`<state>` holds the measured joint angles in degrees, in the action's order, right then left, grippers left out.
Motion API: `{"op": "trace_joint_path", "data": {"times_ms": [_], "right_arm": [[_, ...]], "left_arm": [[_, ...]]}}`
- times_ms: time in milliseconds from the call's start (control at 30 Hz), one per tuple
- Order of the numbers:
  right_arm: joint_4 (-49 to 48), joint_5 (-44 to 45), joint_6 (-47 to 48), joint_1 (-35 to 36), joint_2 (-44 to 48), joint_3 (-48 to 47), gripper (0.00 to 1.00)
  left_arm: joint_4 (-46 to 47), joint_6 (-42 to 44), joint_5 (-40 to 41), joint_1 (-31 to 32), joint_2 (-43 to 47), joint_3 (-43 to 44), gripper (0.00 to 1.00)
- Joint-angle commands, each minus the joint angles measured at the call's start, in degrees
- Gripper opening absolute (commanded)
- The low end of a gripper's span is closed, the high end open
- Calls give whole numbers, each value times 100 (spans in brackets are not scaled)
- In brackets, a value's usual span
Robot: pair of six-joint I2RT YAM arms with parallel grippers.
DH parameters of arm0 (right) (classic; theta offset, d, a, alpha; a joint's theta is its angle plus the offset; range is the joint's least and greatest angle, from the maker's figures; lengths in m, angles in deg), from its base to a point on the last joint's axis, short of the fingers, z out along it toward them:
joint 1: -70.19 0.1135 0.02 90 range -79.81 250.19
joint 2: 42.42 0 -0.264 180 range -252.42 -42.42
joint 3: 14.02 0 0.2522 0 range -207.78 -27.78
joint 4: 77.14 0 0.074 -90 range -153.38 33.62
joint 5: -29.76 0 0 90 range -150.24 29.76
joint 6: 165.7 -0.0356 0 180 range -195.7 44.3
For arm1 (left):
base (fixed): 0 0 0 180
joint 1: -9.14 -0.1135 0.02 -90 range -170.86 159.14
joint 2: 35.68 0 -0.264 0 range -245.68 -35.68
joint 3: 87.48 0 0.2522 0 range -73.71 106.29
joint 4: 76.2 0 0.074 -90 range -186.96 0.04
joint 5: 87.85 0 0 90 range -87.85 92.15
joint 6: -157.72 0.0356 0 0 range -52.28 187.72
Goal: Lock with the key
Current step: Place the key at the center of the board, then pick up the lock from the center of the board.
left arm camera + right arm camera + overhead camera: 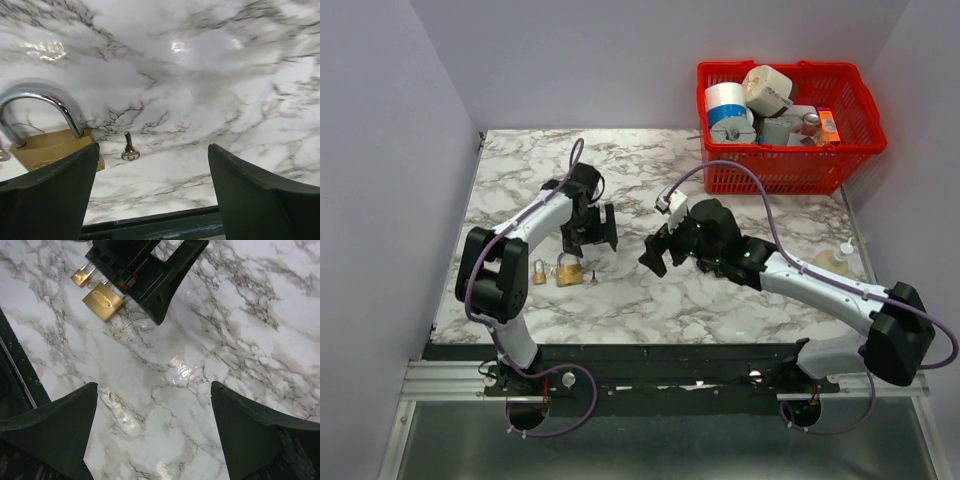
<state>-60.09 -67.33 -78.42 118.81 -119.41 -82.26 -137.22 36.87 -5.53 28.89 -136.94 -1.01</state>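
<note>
I need to move my right gripper to the right in the top view and down onto the dark object under its arm (709,267) next, because there is only bare marble below the gripper.
A small metal key (129,150) lies flat on the marble, just right of a large brass padlock (50,150) with a steel shackle. My left gripper (152,147) hangs open above them with nothing between its fingers. From above, the key (593,275) sits beside the padlock (569,272), and the left gripper (591,238) is just behind them. My right gripper (658,252) stands open and empty over bare marble, to the right of the key. In the right wrist view, the key (120,330), the padlock (102,301) and the left gripper (145,270) show beyond the right gripper (154,385).
A smaller brass padlock (539,272) lies left of the large one. A red basket (780,165) of assorted items stands at the back right. A small bottle (832,258) is near the right edge. The table's dark front rail (150,225) is well in front of the left gripper.
</note>
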Motion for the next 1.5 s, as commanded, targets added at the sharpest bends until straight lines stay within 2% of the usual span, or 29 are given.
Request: {"op": "trace_joint_path", "data": {"times_ms": [0,133,167,267,367,467,567,733,867,967,1133,1467], "right_arm": [[66,-801,1097,-98,754,340,100],[847,-1478,1940,-291,1256,508,100],[1240,-1618,2229,-483,1352,526,100],[2092,-2032,2757,-957,1582,509,100],[2876,-2025,3337,-1336,1530,377,100],[3658,-2261,4013,-1906,1249,271,100],[4116,-2165,4646,-2311,976,315,99],[4057,-1884,5623,-2699,809,587,99],[3995,-1989,6641,-3042,300,544,98],[3960,-2033,7029,-3122,-183,351,98],[3943,-2007,7180,-3201,-1035,-80,97],[3925,-1954,7286,-3236,-1854,-564,94]], "left_arm": [[296,246,-163,-6,1087,384,99],[1139,597,-198,-24,1906,271,99],[1610,754,-268,-24,2073,70,99],[2211,1361,-478,-76,2697,-387,99],[2344,1696,-873,-260,2997,-599,99],[2449,1802,-1638,-550,3015,-547,99],[2774,1863,-2087,-639,3067,-530,99],[3258,1864,-2466,-648,3296,-687,99],[3487,1829,-2799,-648,3323,-846,99],[3680,1802,-2967,-648,3358,-933,99],[3655,1942,-2906,-656,3480,-960,99],[3513,2057,-2590,-665,3841,-1223,99]]}}
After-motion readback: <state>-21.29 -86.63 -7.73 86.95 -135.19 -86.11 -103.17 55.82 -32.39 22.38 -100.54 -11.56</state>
